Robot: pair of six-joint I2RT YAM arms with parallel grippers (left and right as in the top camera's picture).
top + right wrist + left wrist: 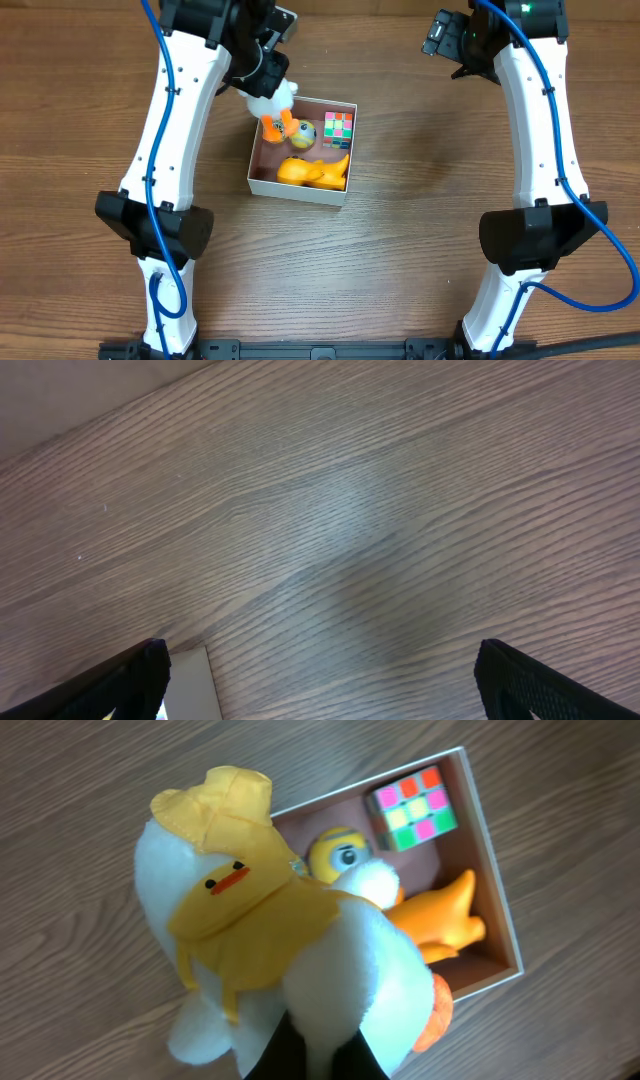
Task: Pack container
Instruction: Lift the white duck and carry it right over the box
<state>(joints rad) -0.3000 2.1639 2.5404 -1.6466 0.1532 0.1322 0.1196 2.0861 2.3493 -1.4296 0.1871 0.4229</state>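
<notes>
My left gripper moves the plush duck back over the inside of the container and down beside the yellow ball next.
The container [296,188] is a shallow white-walled box with a pink inside, at the table's middle. In it lie a coloured puzzle cube [339,130], a small yellow one-eyed ball [304,133] and an orange rubber toy [312,172]. My left gripper [262,78] is shut on a white plush duck [273,101] with a yellow hat, which hangs over the box's far-left corner. In the left wrist view the plush duck [240,910] fills the frame above my left gripper [322,1062], with the container [503,910] behind it. My right gripper [445,42] stands open above bare table at the back right.
The right wrist view has wood-grain table between the wide-apart fingers [530,682] of my right gripper [320,695], and a pale flat patch [190,685] at the lower left. Both arms' bases stand at the near edge of the table.
</notes>
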